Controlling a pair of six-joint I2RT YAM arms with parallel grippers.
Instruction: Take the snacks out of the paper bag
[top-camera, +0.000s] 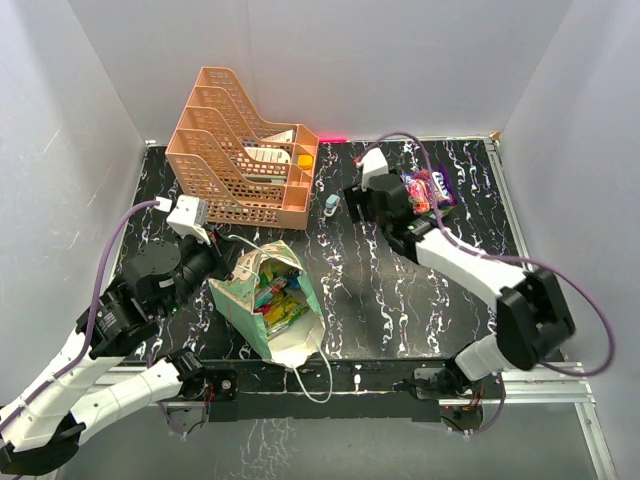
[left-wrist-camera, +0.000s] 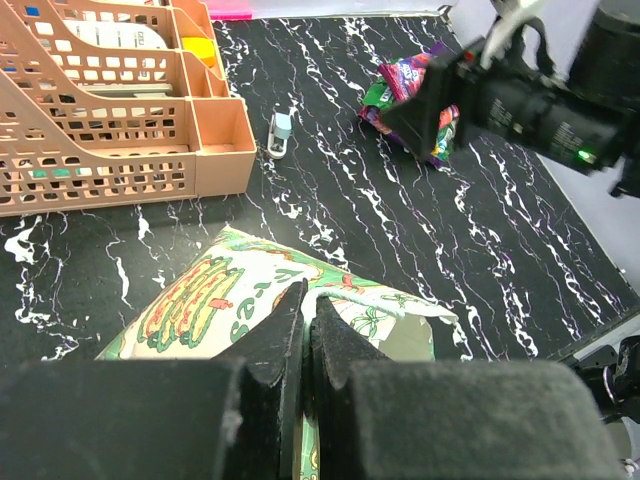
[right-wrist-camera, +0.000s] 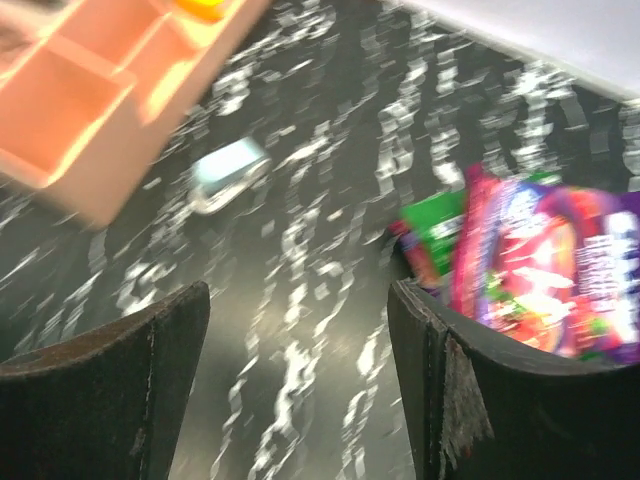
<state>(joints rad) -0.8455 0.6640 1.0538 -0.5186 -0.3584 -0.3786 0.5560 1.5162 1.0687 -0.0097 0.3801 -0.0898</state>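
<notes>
Next, my right gripper moves back toward the bag and down onto the yellow snack inside the paper bag, which lies below and nearer my base.
The mint-green paper bag (top-camera: 250, 305) stands open at the front left, with several bright snacks (top-camera: 278, 300) showing inside. My left gripper (left-wrist-camera: 308, 312) is shut on the paper bag's (left-wrist-camera: 215, 300) top rim, where the white string handle (left-wrist-camera: 375, 292) meets it. A small pile of purple, pink and green snacks (top-camera: 428, 188) lies on the table at the back right. My right gripper (right-wrist-camera: 300, 330) hangs open and empty just left of those snacks (right-wrist-camera: 545, 270). From above, the right gripper (top-camera: 353, 203) sits between the pile and the rack.
An orange lattice tray rack (top-camera: 245, 150) stands at the back left. A small pale blue-white object (top-camera: 331, 206) lies just to its right. The black marbled table (top-camera: 400, 300) ends at white walls, and a white string loop (top-camera: 315, 385) hangs over the front edge.
</notes>
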